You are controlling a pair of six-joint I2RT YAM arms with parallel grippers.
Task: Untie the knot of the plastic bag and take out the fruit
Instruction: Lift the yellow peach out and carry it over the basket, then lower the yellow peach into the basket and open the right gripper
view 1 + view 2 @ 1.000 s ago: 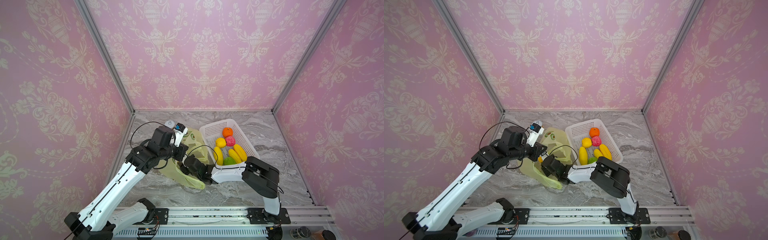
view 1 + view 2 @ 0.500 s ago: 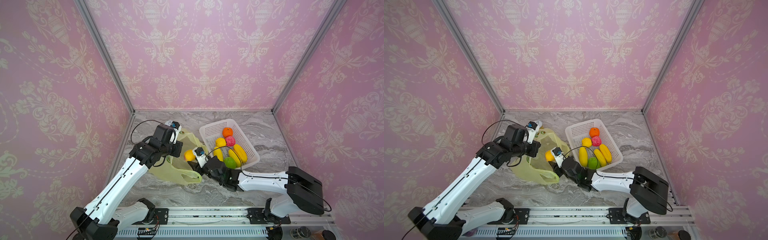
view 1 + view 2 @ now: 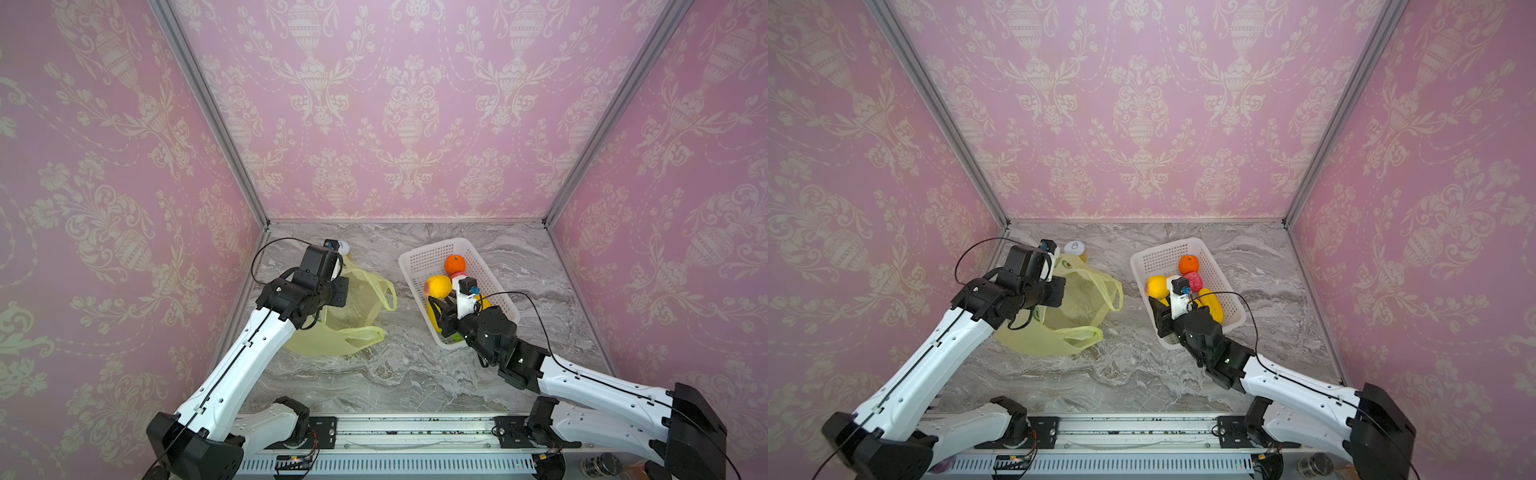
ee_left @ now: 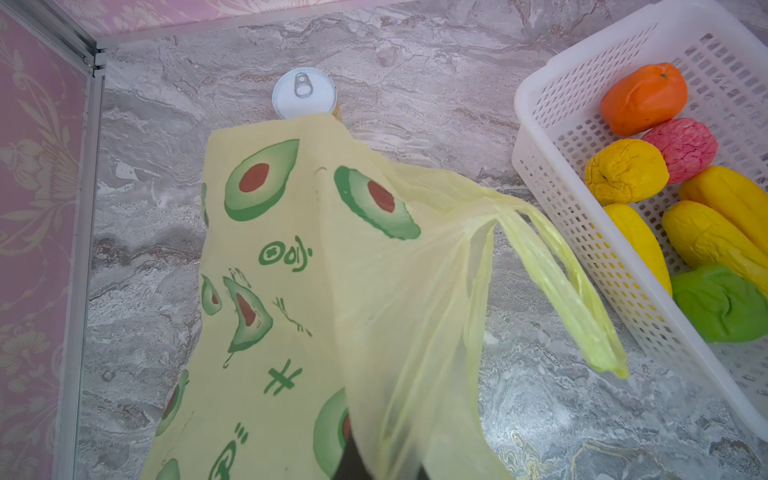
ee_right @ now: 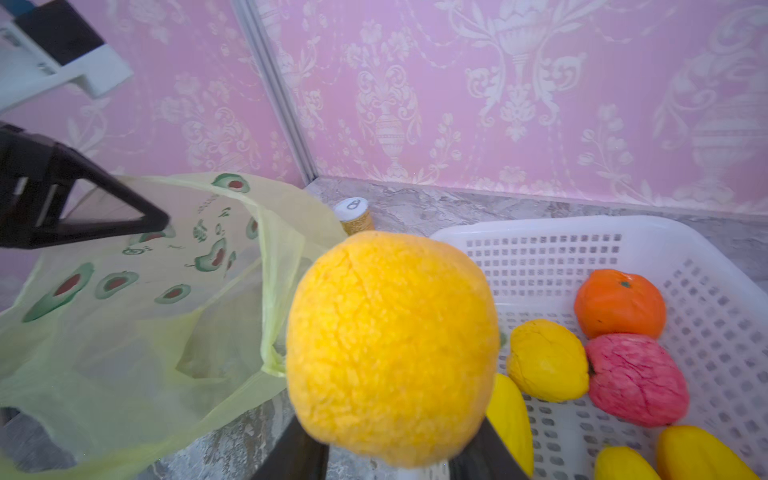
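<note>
The yellow-orange fruit (image 5: 392,345) goes in from the rim next as my right gripper tilts downward, lowers and releases it. The gap (image 5: 569,422) beside the pink-red fruit lies open below.
The plastic bag (image 3: 353,320) (image 3: 1075,311) is thin, yellow-green and printed with green marks, and it lies open on the marble floor at the left. My left gripper (image 3: 337,291) is shut on its upper rim and holds the mouth up. Both loop handles (image 4: 573,291) hang loose, and no knot is in view. My right gripper (image 3: 436,305) (image 5: 390,440) is shut on a round yellow-orange fruit (image 3: 437,286) (image 5: 392,345) above the near-left rim of the white basket (image 3: 419,257). In the basket lie an orange fruit (image 4: 644,97), a pink-red one (image 4: 681,147), a green one (image 4: 723,303) and several yellow ones.
A gold jar with a white pull-tab lid (image 4: 303,93) (image 3: 1074,248) stands behind the bag near the back-left corner. Pink walls with metal corner posts close in the floor on three sides. The rail with both arm bases runs along the front edge.
My right gripper has drawn the yellow-orange fruit out of the bag and carried it right, over the basket's edge. My left gripper has kept its hold on the bag's rim.
</note>
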